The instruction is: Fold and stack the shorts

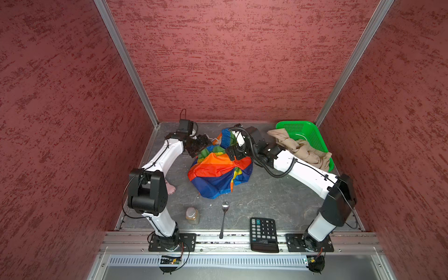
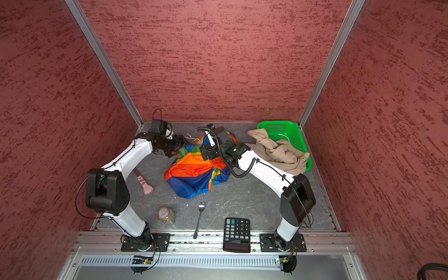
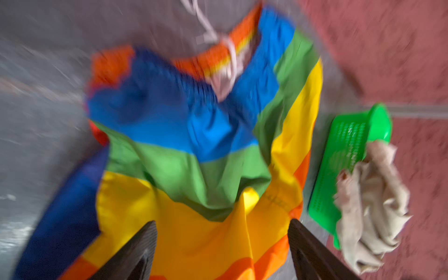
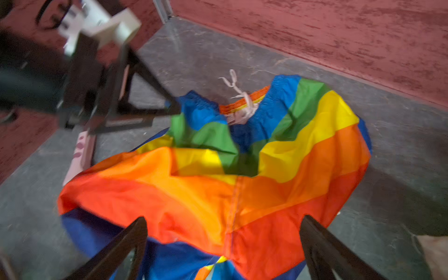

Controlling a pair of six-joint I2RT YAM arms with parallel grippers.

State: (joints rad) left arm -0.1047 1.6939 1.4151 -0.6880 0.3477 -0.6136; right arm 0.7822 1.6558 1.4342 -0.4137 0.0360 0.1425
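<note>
My right gripper will move back next and come down onto the dark blue fold (image 1: 224, 181) (image 4: 175, 258) in the near part of the rainbow-striped shorts, because that part lies crumpled.
The rainbow-striped shorts (image 1: 218, 172) (image 2: 194, 174) lie in a crumpled heap mid-table, waistband and white drawstring (image 4: 236, 89) toward the back wall. The beige shorts (image 1: 300, 150) (image 2: 278, 150) hang bunched over the green basket (image 1: 298, 128) at the back right. My left gripper (image 1: 201, 148) (image 3: 222, 221) is open at the heap's back left edge, over yellow and orange cloth, gripping nothing. My right gripper (image 1: 232, 155) (image 4: 224, 218) hovers open above the heap's back middle, with red and blue cloth below its fingers.
Along the front edge lie a spoon (image 1: 224, 218), a black calculator (image 1: 264, 234) and a small lidded jar (image 1: 192, 214). A pink paw-shaped toy (image 2: 145, 184) lies beside the left arm. Red walls close in the back and both sides.
</note>
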